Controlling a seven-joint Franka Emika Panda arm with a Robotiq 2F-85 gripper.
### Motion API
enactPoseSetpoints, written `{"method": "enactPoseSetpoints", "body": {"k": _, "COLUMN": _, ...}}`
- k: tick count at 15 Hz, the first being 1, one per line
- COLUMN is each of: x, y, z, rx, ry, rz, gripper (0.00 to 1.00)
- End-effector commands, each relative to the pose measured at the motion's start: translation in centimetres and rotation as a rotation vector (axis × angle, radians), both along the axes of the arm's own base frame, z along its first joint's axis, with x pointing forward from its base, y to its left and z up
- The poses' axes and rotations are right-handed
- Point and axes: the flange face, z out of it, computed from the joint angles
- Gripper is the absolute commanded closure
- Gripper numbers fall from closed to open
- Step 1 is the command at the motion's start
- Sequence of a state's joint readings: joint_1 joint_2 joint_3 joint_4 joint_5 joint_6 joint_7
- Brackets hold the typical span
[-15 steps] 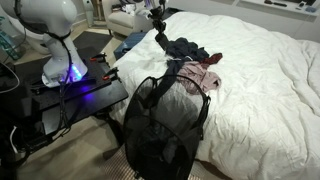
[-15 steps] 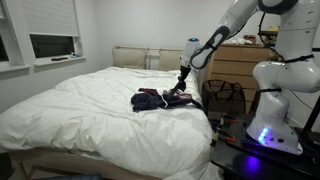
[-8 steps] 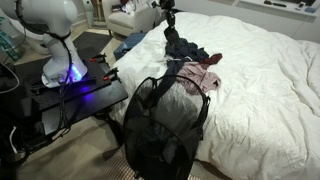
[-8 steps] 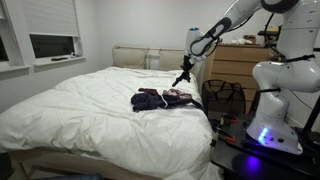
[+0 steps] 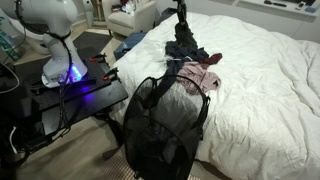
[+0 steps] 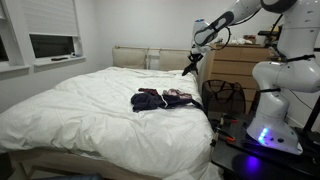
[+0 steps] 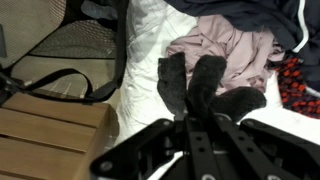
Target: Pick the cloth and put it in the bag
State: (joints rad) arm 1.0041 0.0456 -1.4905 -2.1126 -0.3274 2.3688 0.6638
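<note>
The cloth still hangs above the bed, so my gripper will swing to the left in the wrist view next, over the bag's open rim (image 5: 168, 106) (image 7: 78, 48), to release it.
My gripper (image 7: 193, 122) is shut on a dark grey cloth (image 7: 203, 84) that hangs from its fingertips. In both exterior views the gripper (image 5: 180, 17) (image 6: 197, 56) holds this cloth (image 5: 182, 38) (image 6: 188, 68) in the air above the pile of clothes (image 5: 198, 66) (image 6: 160, 98) on the bed. The black mesh bag (image 5: 165, 118) stands upright on the floor against the bed's side, its round rim open. It also shows in an exterior view (image 6: 224, 96) and in the wrist view (image 7: 80, 48), below and to the side of the gripper.
The white bed (image 5: 260, 80) (image 6: 90, 115) carries the pile, with a pink garment (image 7: 235, 45) and a red patterned one (image 7: 298, 80). The robot base stands on a black table (image 5: 70, 95) beside the bag. A wooden dresser (image 6: 240, 65) is behind.
My gripper has risen from the pile with the dark cloth in it, and the cloth now hangs free of the other clothes. The bag has not moved.
</note>
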Motion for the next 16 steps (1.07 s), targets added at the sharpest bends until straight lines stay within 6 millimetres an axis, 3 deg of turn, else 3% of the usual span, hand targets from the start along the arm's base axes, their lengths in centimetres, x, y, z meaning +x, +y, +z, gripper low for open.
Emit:
{"method": "enactPoseSetpoints", "body": {"k": 1, "x": -1.6, "y": -4.3, "z": 2.6, "rx": 0.004, "ry": -0.049, "rz": -0.198, "gripper": 0.98}}
{"method": "enactPoseSetpoints", "body": {"k": 6, "x": -5.8, "y": -10.6, "z": 5.3, "rx": 0.024, "ry": -0.116, "rz": -0.461, "gripper": 0.98}}
{"method": "enactPoseSetpoints", "body": {"k": 9, "x": -8.3, "y": -13.0, "z": 6.7, "rx": 0.056, "ry": -0.168, "rz": -0.609, "gripper": 0.98}}
{"method": "enactPoseSetpoints", "body": {"k": 12, "x": -11.9, "y": -15.0, "z": 7.4, "rx": 0.109, "ry": -0.2, "rz": -0.753, "gripper": 0.98}}
{"method": "enactPoseSetpoints", "body": {"k": 16, "x": -17.0, "y": -15.9, "z": 8.2, "rx": 0.168, "ry": -0.212, "rz": -0.964, "gripper": 0.98}}
